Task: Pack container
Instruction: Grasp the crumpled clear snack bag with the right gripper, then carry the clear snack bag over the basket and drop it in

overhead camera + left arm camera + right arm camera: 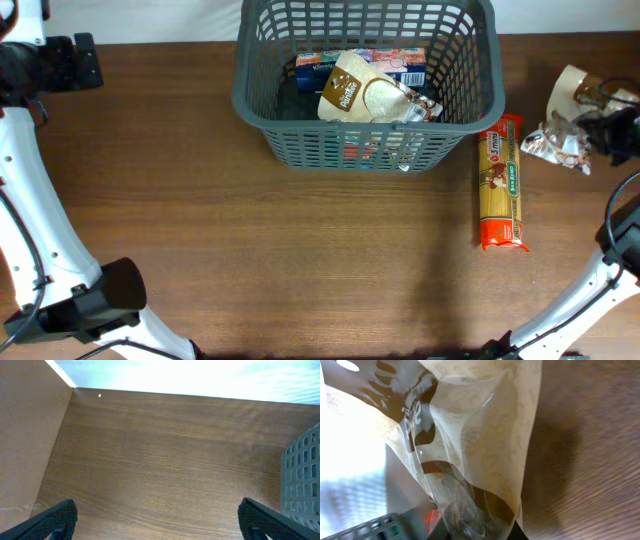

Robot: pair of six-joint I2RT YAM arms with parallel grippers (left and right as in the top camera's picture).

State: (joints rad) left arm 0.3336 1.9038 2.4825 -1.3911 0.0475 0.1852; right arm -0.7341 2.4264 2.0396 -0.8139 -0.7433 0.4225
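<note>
The container still has room beside the beige packet, so the robot's right gripper should next rise past the container's rim, move across to the left in the overhead view, and go down to release there.
The dark grey container stands at the back middle of the table and holds a beige packet and a blue-and-red box. Its corner shows in the left wrist view. My right gripper at the far right is shut on a beige-and-clear crinkly packet, which fills the right wrist view; the fingers are hidden behind it. My left gripper is open and empty over bare table at the far left.
A long spaghetti packet with red ends lies on the table just right of the container. The table's back edge meets a white surface.
</note>
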